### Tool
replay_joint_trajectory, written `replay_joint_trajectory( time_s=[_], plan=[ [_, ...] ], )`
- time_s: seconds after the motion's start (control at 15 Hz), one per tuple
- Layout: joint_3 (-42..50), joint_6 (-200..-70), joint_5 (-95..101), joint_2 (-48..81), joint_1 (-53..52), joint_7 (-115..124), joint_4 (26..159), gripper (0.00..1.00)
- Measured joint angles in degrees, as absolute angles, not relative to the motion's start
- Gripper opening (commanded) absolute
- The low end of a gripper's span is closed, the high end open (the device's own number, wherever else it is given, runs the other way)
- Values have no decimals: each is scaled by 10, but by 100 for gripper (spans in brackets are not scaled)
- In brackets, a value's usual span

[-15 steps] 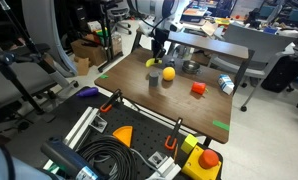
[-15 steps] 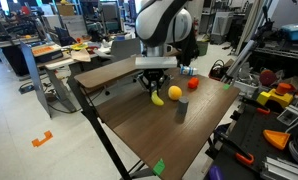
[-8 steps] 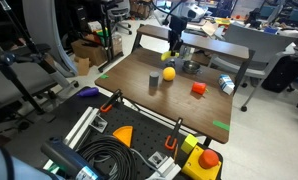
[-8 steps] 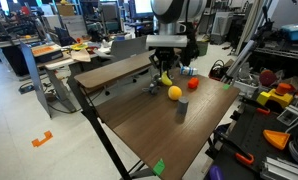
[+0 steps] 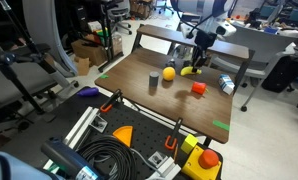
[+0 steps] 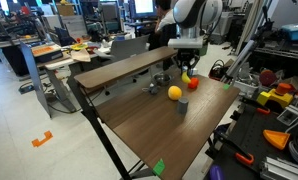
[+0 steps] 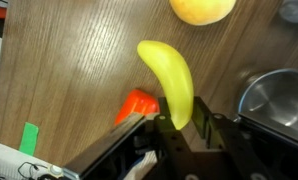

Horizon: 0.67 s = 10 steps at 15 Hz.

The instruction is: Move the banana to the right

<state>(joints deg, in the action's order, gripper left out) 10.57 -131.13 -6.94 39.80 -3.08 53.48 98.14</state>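
Note:
My gripper moves down next to put the banana [image 5: 192, 71] on the bare wood beside the red pepper and lets go, since that open patch lies below my gripper.
The banana [image 7: 167, 75], small, curved and yellow, hangs in my gripper [image 7: 182, 120], which is shut on its lower end in the wrist view. In both exterior views the gripper [image 5: 197, 60] [image 6: 186, 68] holds the banana [image 5: 192, 71] [image 6: 186, 79] just above the wooden table. It is beyond the round yellow-orange fruit [image 5: 169, 72] [image 6: 174, 92] and close to the red object [image 5: 198, 88] [image 6: 193, 84]. The wrist view shows the red object [image 7: 139, 103] beside the gripper and the round fruit [image 7: 202, 8] at the top edge.
A metal bowl [image 7: 279, 95] lies right next to the gripper. A grey cylinder [image 5: 152, 80] [image 6: 182, 107] stands near the round fruit. A carton [image 5: 226, 85] lies toward the table's far end. Green tape [image 7: 29, 137] marks a table edge. Cluttered benches surround the table.
The gripper has carried the banana across the table, from beside the grey cylinder and round fruit, past the fruit, to near the red object and bowl.

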Motion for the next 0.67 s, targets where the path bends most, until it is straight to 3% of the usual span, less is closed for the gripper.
replay_joint_trajectory(
  time_s=[0.67],
  plan=[
    [99,-1311,-70,482,-19,538,917,7]
  ],
)
